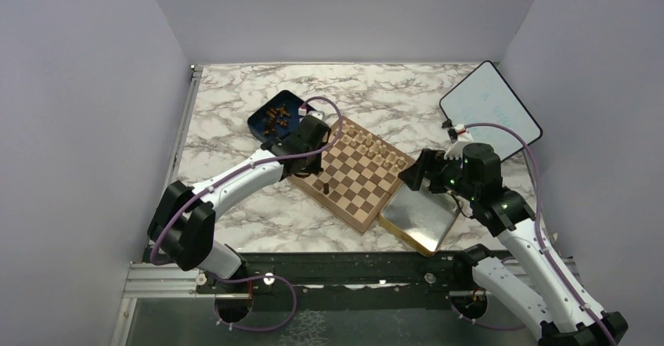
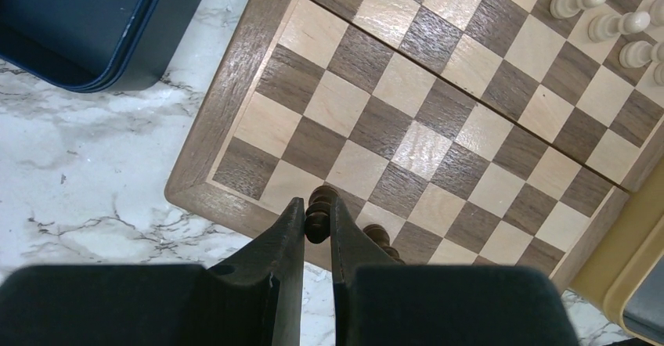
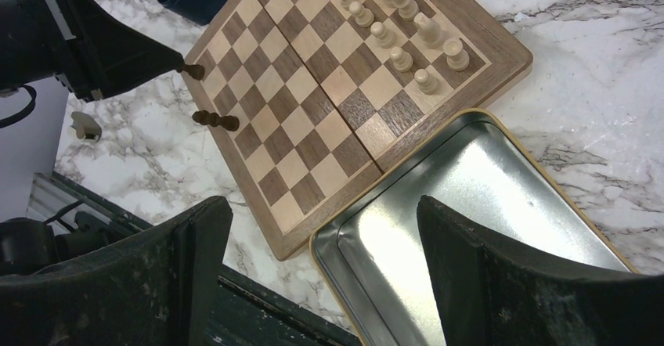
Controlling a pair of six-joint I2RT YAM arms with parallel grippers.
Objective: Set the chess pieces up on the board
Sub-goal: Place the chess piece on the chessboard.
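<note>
The dark square (image 1: 319,185) on the board's edge row beside the standing dark piece is empty, so my left gripper will next lower the dark brown chess piece there and let go.
The board (image 1: 368,178) lies mid-table and also shows in the left wrist view (image 2: 235,88) and the right wrist view (image 3: 313,103). My left gripper (image 2: 319,214) is shut on a dark brown chess piece (image 2: 319,209) over the board's edge row near a corner. I cannot tell if the piece touches the board. A second dark piece (image 2: 381,238) stands right beside it, partly hidden by my finger; it also shows in the right wrist view (image 3: 217,120). More dark pieces (image 1: 276,116) lie in the blue box. My right gripper (image 3: 322,205) is open and empty.
Pale beige chessmen (image 1: 369,144) fill the board's far rows. The dark blue box (image 1: 258,127) sits left of the board. A gold-rimmed metal tray (image 1: 419,221) lies under my right gripper. A whiteboard (image 1: 489,111) lies at the back right.
</note>
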